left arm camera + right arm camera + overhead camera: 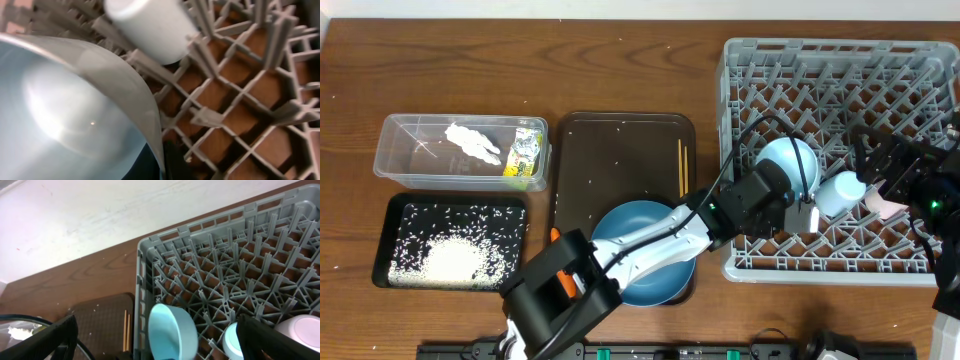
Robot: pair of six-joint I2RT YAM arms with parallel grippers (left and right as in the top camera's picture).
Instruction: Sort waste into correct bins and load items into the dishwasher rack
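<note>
Next, my left gripper needs to turn level and move outward to release the bowl [792, 162], as the rack's tray-side wires lie outward and to its left in the overhead view.
The grey dishwasher rack [840, 60] stands at the right. My left gripper [778, 200] is shut on the rim of the pale light-blue bowl [792, 162], holding it tilted on edge inside the rack. In the left wrist view the bowl [75, 110] fills the left side, with the rim pinched between the jaws [162, 167]. The small light-blue cup [840, 193] and the pinkish-white cup [890, 207] lie in the rack beside it. My right gripper [882, 160] is open and empty above the rack [215, 265]. The blue plate [645, 250] and the chopsticks [681, 168] are on the brown tray.
The clear tub [410, 165] holds the white tissue [472, 141] and the yellow-green wrapper [527, 155]. The black tray [395, 215] holds rice grains [455, 258]. A bit of orange carrot [554, 236] shows by the brown tray [620, 135]. My left arm crosses the plate.
</note>
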